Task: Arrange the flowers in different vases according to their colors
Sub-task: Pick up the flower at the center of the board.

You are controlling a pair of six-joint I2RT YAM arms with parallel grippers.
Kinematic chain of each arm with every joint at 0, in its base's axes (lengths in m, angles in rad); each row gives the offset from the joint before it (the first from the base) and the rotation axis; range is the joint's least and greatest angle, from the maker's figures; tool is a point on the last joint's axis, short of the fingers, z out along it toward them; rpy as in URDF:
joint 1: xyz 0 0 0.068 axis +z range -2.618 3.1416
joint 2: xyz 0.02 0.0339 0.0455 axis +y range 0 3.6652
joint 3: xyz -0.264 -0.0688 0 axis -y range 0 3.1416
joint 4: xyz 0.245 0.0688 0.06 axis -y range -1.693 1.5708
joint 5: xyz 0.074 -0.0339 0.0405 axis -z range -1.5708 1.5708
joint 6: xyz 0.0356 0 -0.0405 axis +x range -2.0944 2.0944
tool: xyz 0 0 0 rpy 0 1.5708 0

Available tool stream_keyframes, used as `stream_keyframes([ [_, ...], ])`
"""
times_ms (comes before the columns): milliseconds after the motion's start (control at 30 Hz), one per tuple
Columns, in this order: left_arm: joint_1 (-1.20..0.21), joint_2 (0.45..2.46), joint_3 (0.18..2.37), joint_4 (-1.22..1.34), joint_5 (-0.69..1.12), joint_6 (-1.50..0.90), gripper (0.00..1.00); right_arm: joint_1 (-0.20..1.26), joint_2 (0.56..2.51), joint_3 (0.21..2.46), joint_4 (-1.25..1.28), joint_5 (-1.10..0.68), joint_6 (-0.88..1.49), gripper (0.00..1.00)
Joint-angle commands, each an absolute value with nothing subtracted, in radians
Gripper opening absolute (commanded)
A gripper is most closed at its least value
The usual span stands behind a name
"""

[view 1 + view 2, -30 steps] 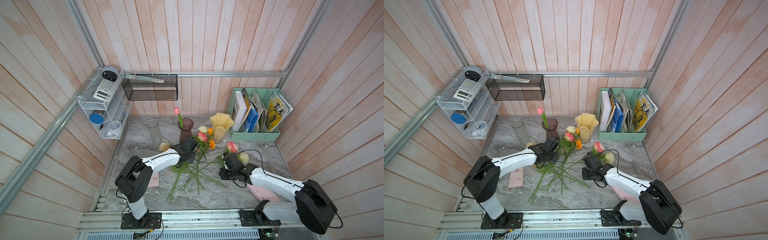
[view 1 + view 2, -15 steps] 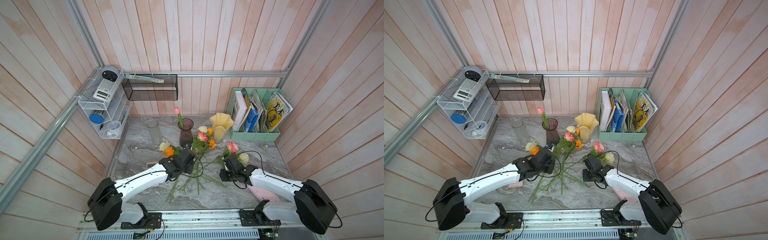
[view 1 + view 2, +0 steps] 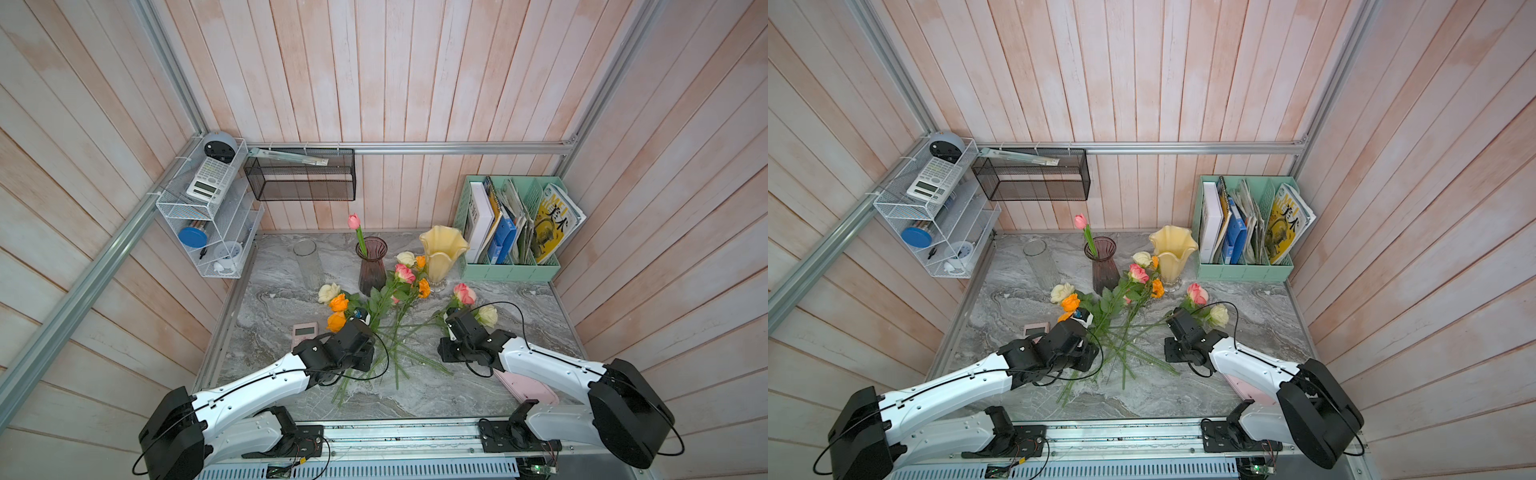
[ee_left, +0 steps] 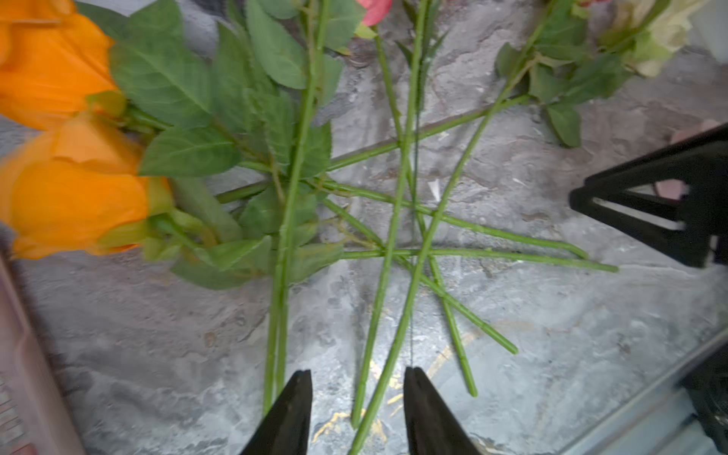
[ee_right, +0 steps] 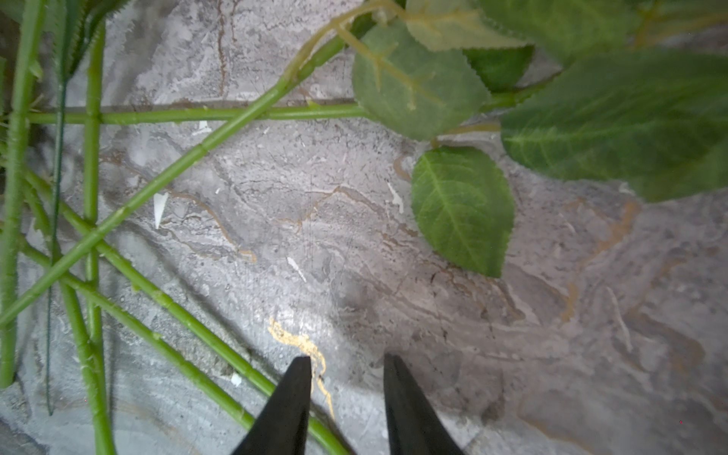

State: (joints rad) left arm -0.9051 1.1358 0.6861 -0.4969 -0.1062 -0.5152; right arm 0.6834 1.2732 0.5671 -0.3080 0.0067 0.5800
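Next, my left gripper will drop, shifting toward my right gripper and turning in line with the pink rose's lower stem (image 4: 399,322), because that bare part of the stem slants over other stems.
Several flowers lie crossed on the marble table (image 3: 519,328): two orange roses (image 3: 337,311) and a cream rose (image 3: 328,292) at the left, pink and orange heads (image 3: 409,279) in the middle, a pink rose (image 3: 464,294) and a cream rose (image 3: 487,316) at the right. At the back stand a clear glass vase (image 3: 309,266), a purple vase (image 3: 371,266) holding a pink tulip (image 3: 353,221), and a yellow vase (image 3: 442,253). My left gripper (image 4: 356,376) is open above the stem ends (image 4: 378,354). My right gripper (image 5: 346,359) is open over bare marble beside the stems (image 5: 169,303).
A mint file holder (image 3: 511,270) with books stands at the back right. A pink calculator (image 3: 304,332) lies left of the left gripper (image 3: 360,362). A pink flat object (image 3: 528,388) lies under the right arm. A wire shelf (image 3: 208,216) and black mesh basket (image 3: 299,178) hang on the walls.
My left arm has pulled back from the far pile toward the front and its jaws have opened. Two orange roses now show beside the cream one. The right arm has not moved.
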Motion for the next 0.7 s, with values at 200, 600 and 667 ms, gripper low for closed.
stream_keyframes([
  [200,-0.973,1.301,0.734,-0.434,-0.057,-0.362,0.46,0.679,1.247,0.539,-0.309,0.012,0.597,0.37],
  [600,-1.036,1.452,0.806,-0.469,-0.199,-0.33,0.44,0.678,1.269,0.554,-0.303,0.01,0.59,0.37],
  [667,-1.037,1.459,0.81,-0.471,-0.223,-0.329,0.44,0.678,1.271,0.555,-0.302,0.01,0.589,0.37],
])
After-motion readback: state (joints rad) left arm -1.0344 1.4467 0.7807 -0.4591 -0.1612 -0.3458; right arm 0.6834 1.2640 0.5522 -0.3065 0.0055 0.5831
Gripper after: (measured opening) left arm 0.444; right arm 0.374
